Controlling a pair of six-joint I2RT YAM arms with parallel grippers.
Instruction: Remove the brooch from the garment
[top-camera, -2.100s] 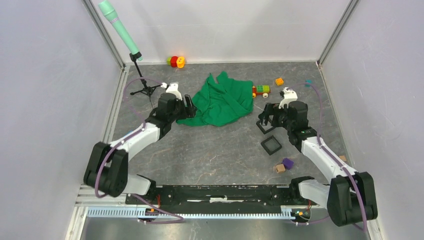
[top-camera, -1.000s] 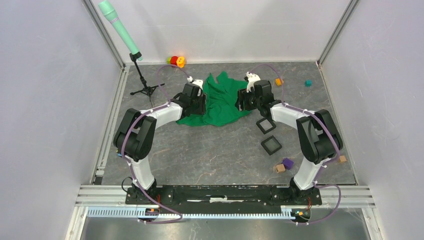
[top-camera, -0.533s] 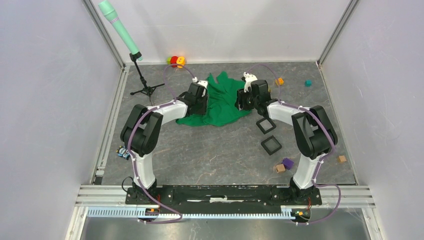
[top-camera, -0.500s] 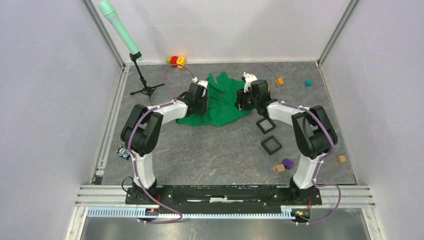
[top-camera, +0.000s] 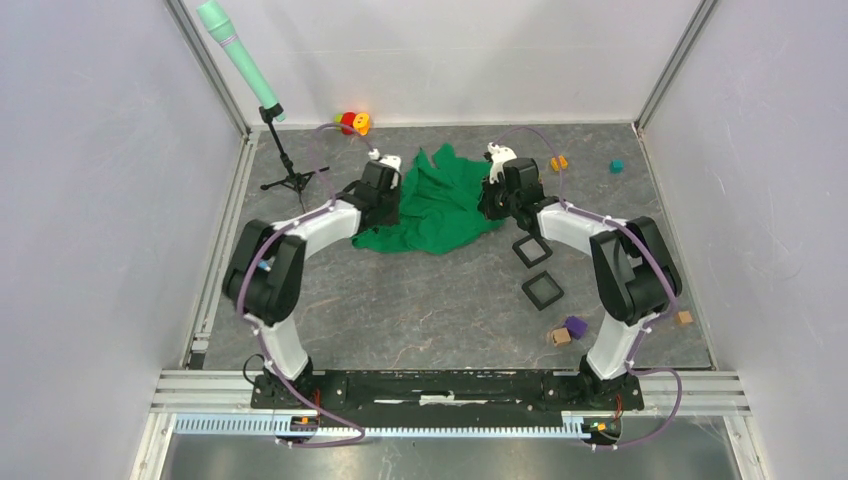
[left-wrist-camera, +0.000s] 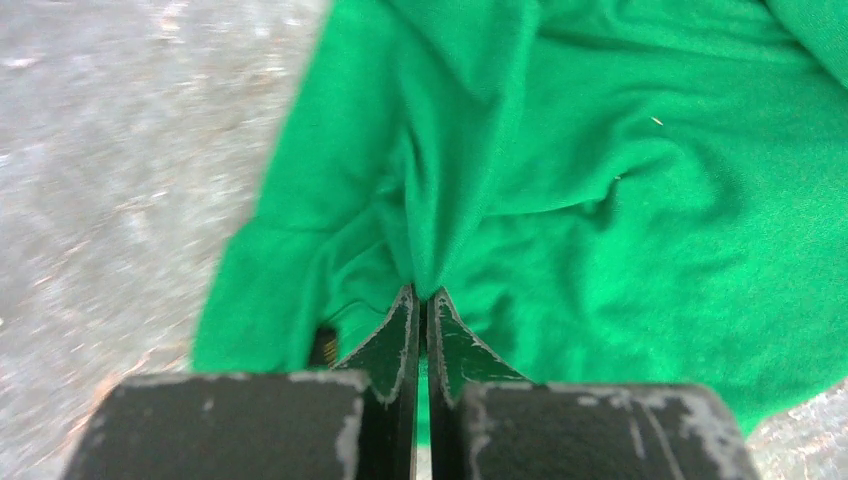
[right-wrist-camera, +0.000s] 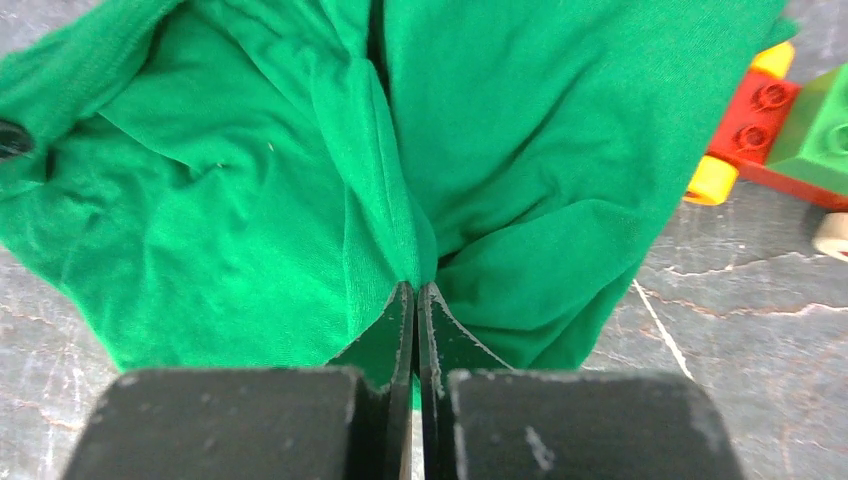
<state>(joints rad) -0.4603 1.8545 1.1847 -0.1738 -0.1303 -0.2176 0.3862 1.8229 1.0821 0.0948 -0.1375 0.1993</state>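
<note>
The garment lies crumpled. My left gripper will pull the garment's pinched fold back and to the left in the top view, onto bare tabletop, and let go of it.
The green garment (top-camera: 440, 205) lies crumpled at the back middle of the table. My left gripper (top-camera: 388, 208) is at its left edge and is shut on a raised fold of the garment (left-wrist-camera: 440, 200), which runs pinched between the fingertips. My right gripper (top-camera: 492, 205) is at the right edge, likewise shut on a ridge of the garment (right-wrist-camera: 400, 200). I cannot pick out the brooch with certainty. A tiny pale-yellow fleck (left-wrist-camera: 657, 121) shows on the cloth, and I cannot tell what it is.
Two black square frames (top-camera: 531, 251) (top-camera: 543, 290) lie right of the cloth. A red, yellow and green toy brick train (right-wrist-camera: 780, 120) sits by its right edge. An orange brick (top-camera: 558, 162), a teal cube (top-camera: 617, 166), a purple cube (top-camera: 575, 326), tan cubes (top-camera: 559, 337) and a microphone tripod (top-camera: 285, 175) stand around.
Both grippers, open over the cloth's edges a second ago, have shut on folds of the garment. The left gripper has shifted slightly to the left.
</note>
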